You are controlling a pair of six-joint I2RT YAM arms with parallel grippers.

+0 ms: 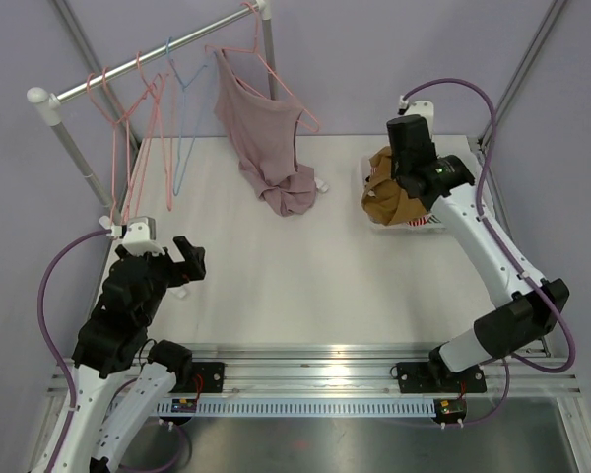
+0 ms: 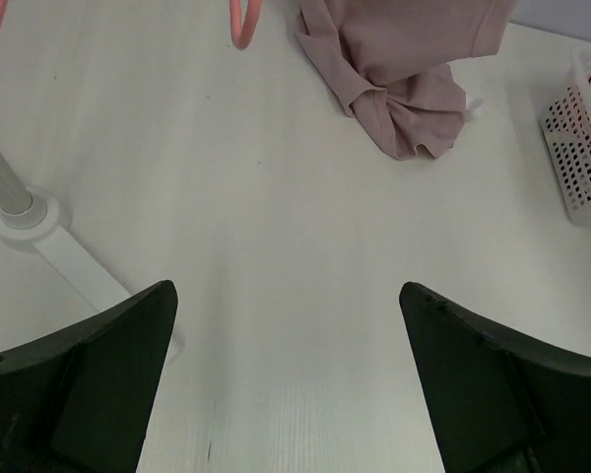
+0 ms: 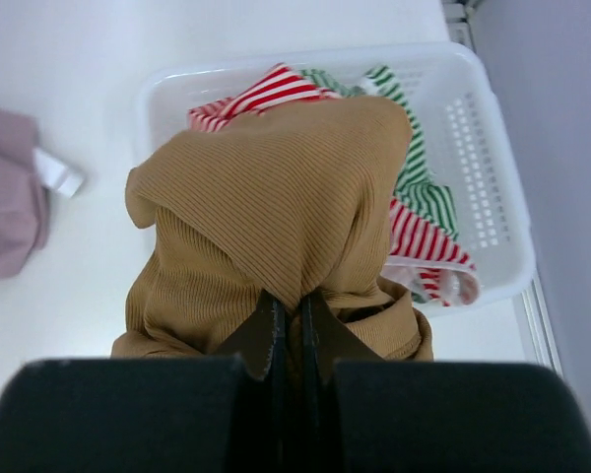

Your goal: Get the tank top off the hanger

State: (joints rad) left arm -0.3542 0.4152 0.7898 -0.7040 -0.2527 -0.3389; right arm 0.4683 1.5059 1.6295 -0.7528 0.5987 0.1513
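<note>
I need to lower the brown ribbed garment in my right gripper onto the striped clothes (image 3: pixel 398 187) in the white basket next. Then I should open my right gripper.
A mauve tank top (image 1: pixel 261 128) hangs by its straps on a pink hanger (image 1: pixel 281 84) at the right end of the rail, its hem bunched on the table; it also shows in the left wrist view (image 2: pixel 404 59) and at the left edge of the right wrist view (image 3: pixel 5 197). My left gripper (image 1: pixel 187 266) is open and empty over bare table (image 2: pixel 286 296), well short of the top. My right gripper (image 3: pixel 293 301) is shut on a brown ribbed garment (image 3: pixel 276 197), held over the white basket (image 3: pixel 492 148) at the right (image 1: pixel 389 202).
The clothes rail (image 1: pixel 148 59) crosses the back left with empty pink hangers (image 1: pixel 128 138) and a blue one (image 1: pixel 182 128). Its white foot (image 2: pixel 25 212) stands near my left gripper. The basket (image 1: pixel 428 222) holds red and green striped clothes (image 3: pixel 424 197).
</note>
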